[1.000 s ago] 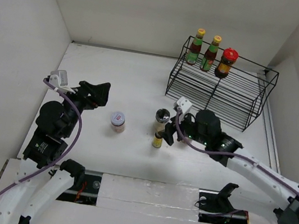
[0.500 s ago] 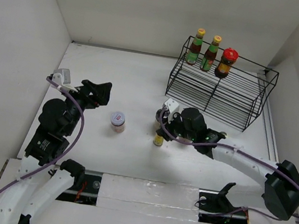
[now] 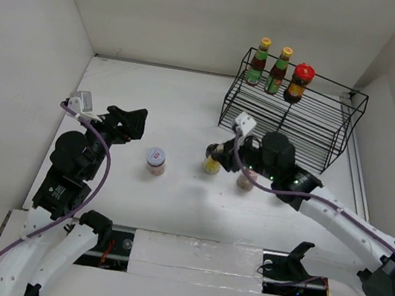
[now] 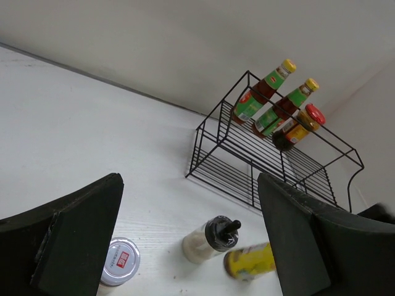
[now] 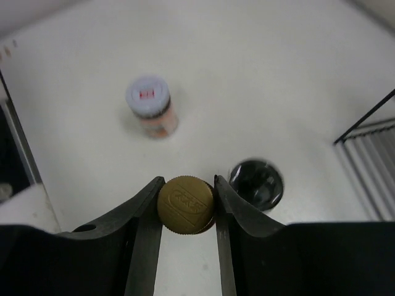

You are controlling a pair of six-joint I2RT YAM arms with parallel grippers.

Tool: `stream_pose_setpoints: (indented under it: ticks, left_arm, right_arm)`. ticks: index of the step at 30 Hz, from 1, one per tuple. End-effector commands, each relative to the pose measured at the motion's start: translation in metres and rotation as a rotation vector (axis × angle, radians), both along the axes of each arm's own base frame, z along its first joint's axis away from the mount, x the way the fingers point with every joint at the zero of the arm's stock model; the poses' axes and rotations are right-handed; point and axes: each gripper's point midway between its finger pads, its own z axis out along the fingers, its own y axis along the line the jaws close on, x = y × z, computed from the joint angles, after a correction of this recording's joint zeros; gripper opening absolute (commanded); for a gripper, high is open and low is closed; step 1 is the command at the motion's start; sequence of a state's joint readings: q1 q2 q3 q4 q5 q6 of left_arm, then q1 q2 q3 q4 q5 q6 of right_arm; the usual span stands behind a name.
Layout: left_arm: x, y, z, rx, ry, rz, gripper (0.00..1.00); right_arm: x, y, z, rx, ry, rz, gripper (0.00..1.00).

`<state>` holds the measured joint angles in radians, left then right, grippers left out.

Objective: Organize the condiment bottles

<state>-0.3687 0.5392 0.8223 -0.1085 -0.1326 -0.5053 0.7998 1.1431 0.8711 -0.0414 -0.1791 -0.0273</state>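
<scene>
The rack's lower level is empty before the tall yellow-capped bottles, so I will move my right gripper up and outward over the end of the rack's lower level nearest the white-lidded jar.
My right gripper is shut on the small yellow bottle, both fingers pressed against its gold cap. In the left wrist view that bottle is tilted and blurred. Just beside it stands the black-topped grinder. A white-lidded jar stands alone further left. On the black wire rack's top tier stand two tall yellow-capped bottles and a red-lidded jar. My left gripper hangs open and holds nothing.
A small cream-coloured bottle shows just under my right arm. White walls close the table on the left, back and right. The rack's lower tiers hold nothing. A metal rail runs along the near edge by the arm bases.
My right gripper closed on the yellow bottle's cap and carried it from its near spot up beside the grinder. The left arm has barely moved.
</scene>
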Motion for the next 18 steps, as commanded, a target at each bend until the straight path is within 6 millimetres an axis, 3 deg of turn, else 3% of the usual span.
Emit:
stream_pose_setpoints:
  ticks: [1, 3, 4, 6, 7, 10, 11, 12, 15, 18]
  left_arm:
    - [0.0, -0.001, 0.008, 0.003, -0.034, -0.008, 0.86]
    - [-0.002, 0.0, 0.01, 0.0, -0.042, -0.008, 0.86]
    - [-0.005, 0.001, 0.013, -0.004, -0.052, -0.008, 0.86]
    - [-0.004, 0.003, 0.015, -0.008, -0.06, 0.002, 0.86]
    - [-0.004, 0.003, 0.015, -0.008, -0.06, 0.002, 0.86]
    - [-0.005, 0.001, 0.013, -0.004, -0.052, -0.01, 0.86]
    - [-0.007, 0.002, 0.015, -0.007, -0.061, -0.01, 0.86]
    - [-0.006, 0.003, 0.015, -0.008, -0.061, -0.001, 0.86]
    - [-0.006, 0.003, 0.015, -0.008, -0.061, -0.001, 0.86]
    - [-0.006, 0.003, 0.015, -0.008, -0.061, -0.001, 0.86]
  right_arm:
    - [0.026, -0.014, 0.163, 0.271, -0.329, -0.058, 0.12]
    - [0.049, -0.027, 0.179, 0.262, -0.373, -0.116, 0.12]
    - [0.059, -0.032, 0.196, 0.277, -0.4, -0.149, 0.12]
    - [0.088, -0.037, 0.196, 0.254, -0.407, -0.201, 0.12]
    - [0.105, -0.048, 0.202, 0.254, -0.425, -0.238, 0.12]
    - [0.144, -0.048, 0.212, 0.25, -0.438, -0.252, 0.1]
    - [0.156, -0.057, 0.23, 0.262, -0.47, -0.27, 0.1]
    - [0.174, -0.054, 0.212, 0.232, -0.43, -0.271, 0.1]
    - [0.209, -0.065, 0.205, 0.203, -0.404, -0.308, 0.1]
    - [0.23, -0.077, 0.2, 0.184, -0.389, -0.345, 0.1]
